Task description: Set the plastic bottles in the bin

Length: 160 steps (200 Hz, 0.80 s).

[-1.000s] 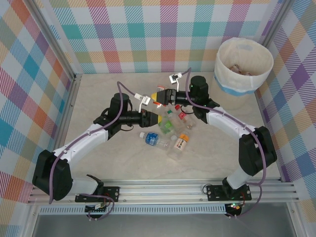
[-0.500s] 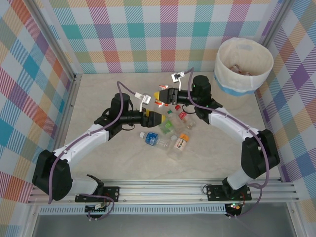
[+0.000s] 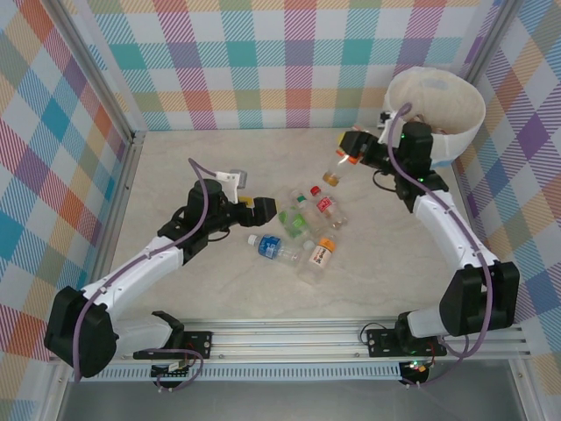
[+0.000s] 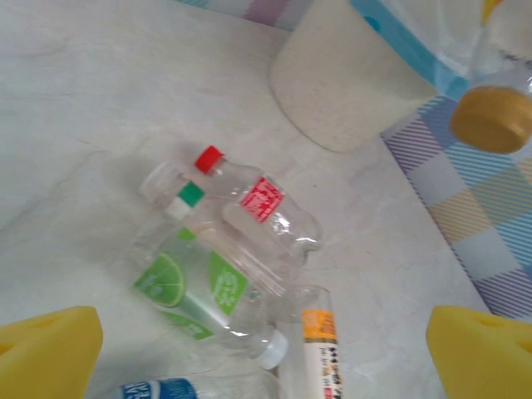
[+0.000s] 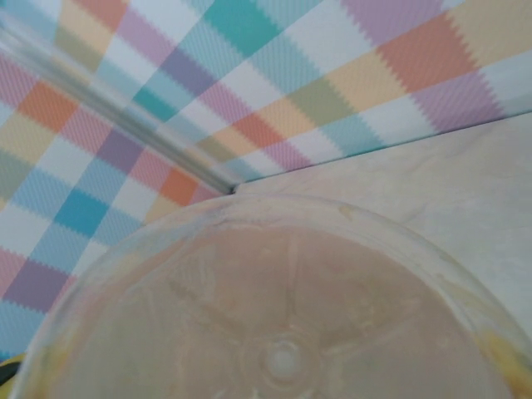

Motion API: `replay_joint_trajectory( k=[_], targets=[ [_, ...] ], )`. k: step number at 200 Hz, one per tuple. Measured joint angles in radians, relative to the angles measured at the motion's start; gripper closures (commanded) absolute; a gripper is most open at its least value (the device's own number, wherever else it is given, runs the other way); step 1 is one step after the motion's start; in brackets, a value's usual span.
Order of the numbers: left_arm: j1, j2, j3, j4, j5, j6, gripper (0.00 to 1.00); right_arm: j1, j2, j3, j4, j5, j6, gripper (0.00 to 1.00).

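The robot's right gripper should next swing the clear bottle (image 3: 332, 178) with the amber cap outward from beside the bin until it is over the bin's opening, and then let go of the bottle.
My right gripper (image 3: 344, 160) is shut on a clear plastic bottle with an amber cap, held above the table just left of the bin (image 3: 436, 110). The bottle's round base (image 5: 283, 332) presses close to the right wrist camera, and its gold cap (image 4: 496, 118) shows in the left wrist view. The bin (image 4: 349, 83) is cream-white with a light blue band. My left gripper (image 3: 263, 208) is open and empty, its yellow pads (image 4: 46, 357) wide apart. Ahead of it lie several bottles: a red-capped one (image 4: 262, 199), a green-labelled one (image 4: 199, 287), an orange-labelled one (image 4: 320, 349) and a blue-labelled one (image 3: 272, 248).
Checked fabric walls (image 3: 263, 61) with metal frame rails (image 3: 123, 193) enclose the pale table (image 3: 175, 167). The bottles lie close together at the table's middle (image 3: 302, 228). Bottles lie inside the bin.
The right gripper shut on the amber-capped clear bottle and swung right with it, up to the bin. The left gripper opened and drew back to the left.
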Motion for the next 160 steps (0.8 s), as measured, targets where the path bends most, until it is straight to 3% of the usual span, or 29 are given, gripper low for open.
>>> replay_joint_trajectory(
  k=[41, 107, 160],
  targets=[
    [0.000, -0.018, -0.028, -0.027, -0.101, -0.032, 0.00, -0.117, -0.008, 0.120, -0.056, 0.124, -0.048, 0.47],
    [0.000, -0.023, -0.085, -0.042, -0.082, -0.138, 0.00, -0.180, -0.020, 0.166, 0.070, 0.446, -0.046, 0.44],
    [0.000, -0.023, -0.110, -0.010, -0.083, -0.201, 0.00, -0.241, 0.058, 0.199, 0.172, 0.651, 0.004, 0.40]
  ],
)
